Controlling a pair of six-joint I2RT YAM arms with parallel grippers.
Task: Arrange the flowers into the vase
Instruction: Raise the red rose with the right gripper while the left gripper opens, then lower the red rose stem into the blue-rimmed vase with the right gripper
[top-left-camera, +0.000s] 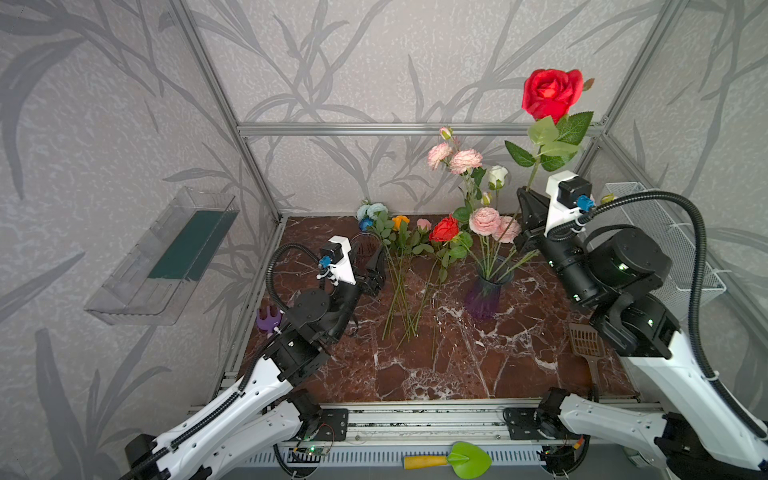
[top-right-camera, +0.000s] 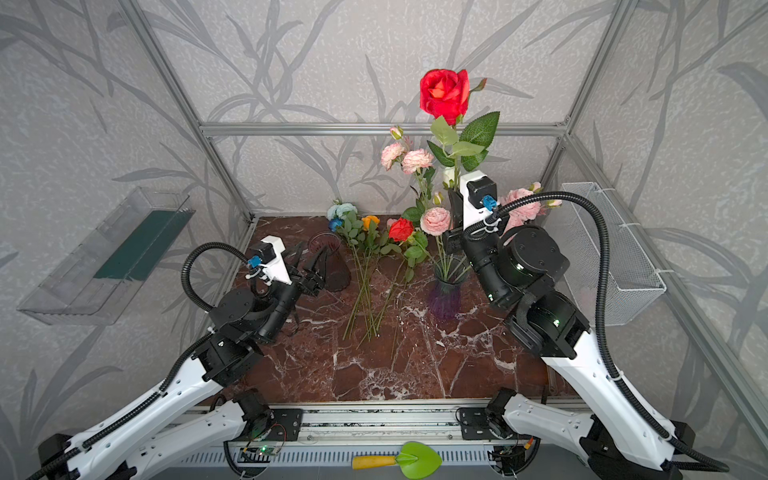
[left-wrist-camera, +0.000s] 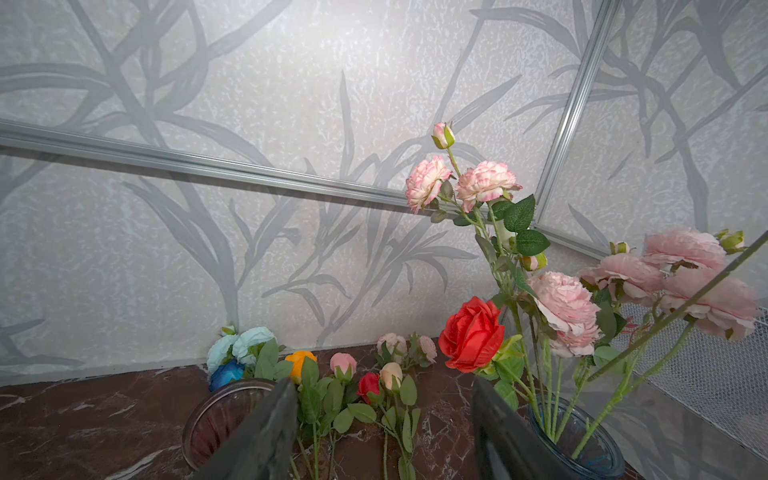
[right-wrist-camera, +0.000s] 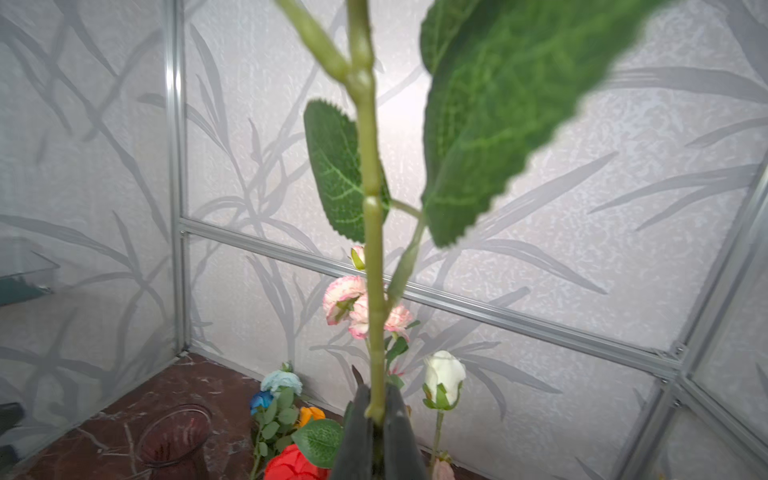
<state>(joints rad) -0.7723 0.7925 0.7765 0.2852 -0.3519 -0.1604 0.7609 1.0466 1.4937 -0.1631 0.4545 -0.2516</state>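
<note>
My right gripper needs to come down next toward the purple-blue vase's opening (top-left-camera: 495, 270) and let go of the red rose's green stem inside it. It is still holding the rose high above the vase's rim.
My right gripper (top-left-camera: 528, 201) (right-wrist-camera: 376, 415) is shut on the green stem of a large red rose (top-left-camera: 550, 93) (top-right-camera: 444, 95), held upright high above the table, right of the vase. The vase (top-left-camera: 486, 291) (top-right-camera: 445, 291) is purple-blue glass and holds pink blooms (top-left-camera: 484, 220), tall frilly pink ones (top-left-camera: 465, 160) and a white rose (top-left-camera: 497, 176). Several more flowers (top-left-camera: 399, 249) (left-wrist-camera: 345, 395) lie on the marble table left of the vase, among them a smaller red rose (top-left-camera: 444, 228). My left gripper (top-left-camera: 376, 272) (left-wrist-camera: 382, 436) hangs open and empty just left of those stems.
A second, dark red glass vase (top-right-camera: 330, 266) stands right by the left gripper. A clear tray (top-left-camera: 166, 257) hangs on the left wall, a wire basket (top-left-camera: 665, 241) on the right. A purple fork (top-left-camera: 268, 320), brown scoop (top-left-camera: 586, 345) and green trowel (top-left-camera: 457, 459) lie at the edges.
</note>
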